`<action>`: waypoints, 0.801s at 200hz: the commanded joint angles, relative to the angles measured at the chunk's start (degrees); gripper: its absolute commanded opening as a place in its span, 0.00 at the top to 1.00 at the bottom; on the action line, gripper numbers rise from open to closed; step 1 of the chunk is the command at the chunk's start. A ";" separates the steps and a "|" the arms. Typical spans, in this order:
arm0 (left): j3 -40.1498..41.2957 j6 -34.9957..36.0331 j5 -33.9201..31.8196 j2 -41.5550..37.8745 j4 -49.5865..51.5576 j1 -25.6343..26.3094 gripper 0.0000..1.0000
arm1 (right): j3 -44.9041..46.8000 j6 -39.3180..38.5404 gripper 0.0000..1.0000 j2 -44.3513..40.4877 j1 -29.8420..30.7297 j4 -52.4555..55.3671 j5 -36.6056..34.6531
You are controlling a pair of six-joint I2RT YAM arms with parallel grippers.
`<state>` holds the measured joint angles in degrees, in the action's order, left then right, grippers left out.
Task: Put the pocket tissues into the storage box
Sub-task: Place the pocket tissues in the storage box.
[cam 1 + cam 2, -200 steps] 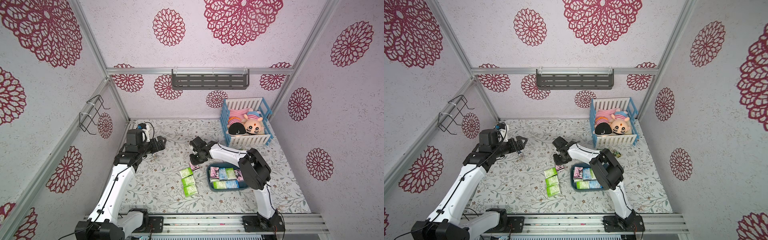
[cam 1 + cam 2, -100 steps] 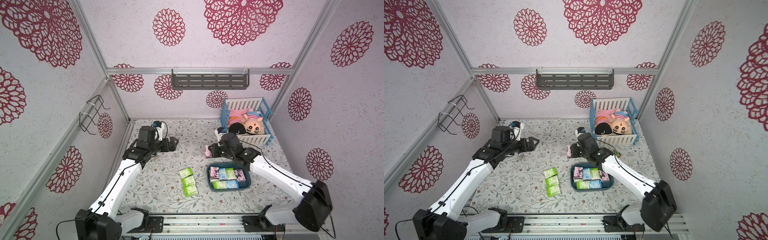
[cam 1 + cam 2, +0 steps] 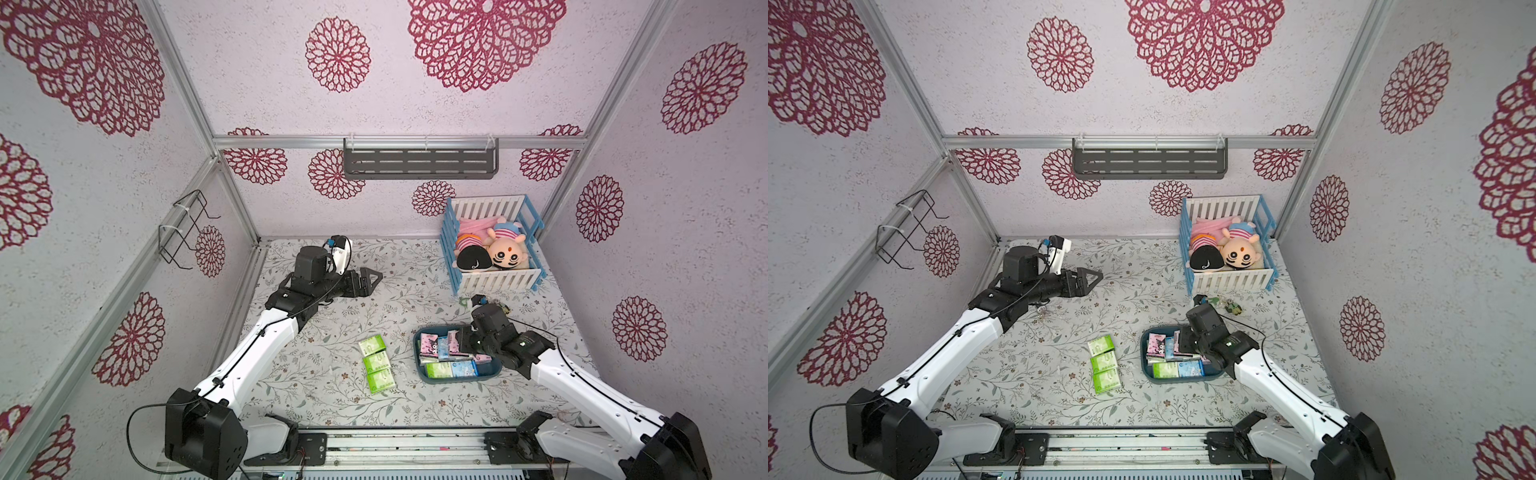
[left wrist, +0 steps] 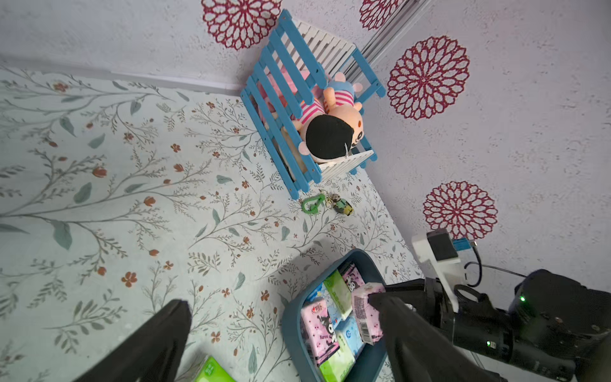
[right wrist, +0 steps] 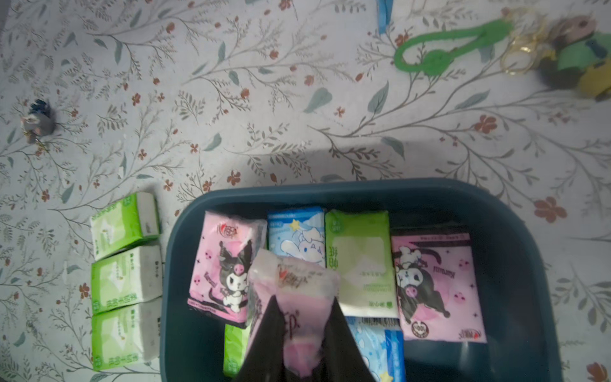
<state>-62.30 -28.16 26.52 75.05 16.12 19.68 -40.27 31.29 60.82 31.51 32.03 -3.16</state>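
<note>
Next, my right gripper moves outward and down to release the pink tissue pack atop the far light blue pack, which lies below and outward.
The storage box is a dark teal tray on the floral mat at front right. It holds several pocket tissues in pink, light blue and green. My right gripper hangs over the box, shut on a pink tissue pack. Three green tissue packs lie in a row on the mat just left of the box. My left gripper stands open and empty, raised over the back left of the mat.
A blue-and-white crib with plush dolls stands at back right. A green carabiner keychain lies between crib and box. A small figurine sits on the mat at back left. The back wall carries a grey shelf.
My right gripper has carried the pink pack from the mat left of the box to over the box. My left gripper has reached further right along the back of the mat.
</note>
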 commanded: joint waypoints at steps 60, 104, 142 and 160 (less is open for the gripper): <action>-1.73 -0.83 -0.38 2.39 1.13 0.83 0.03 | 0.18 -2.72 0.98 8.41 0.04 -13.38 2.22; -0.76 1.32 -4.90 1.20 3.01 0.73 0.03 | -0.67 -2.86 0.95 11.28 0.05 -17.23 4.55; -1.89 2.67 -7.01 2.20 4.80 0.69 0.03 | -1.82 -3.66 0.89 14.22 0.27 -17.88 5.40; -2.05 2.28 -6.45 2.41 4.71 0.64 0.03 | -2.13 -4.36 0.83 15.03 0.23 -17.47 5.75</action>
<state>-62.85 -26.96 20.99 76.97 19.79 20.05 -40.56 28.77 75.16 31.53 16.99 1.39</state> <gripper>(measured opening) 0.971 0.187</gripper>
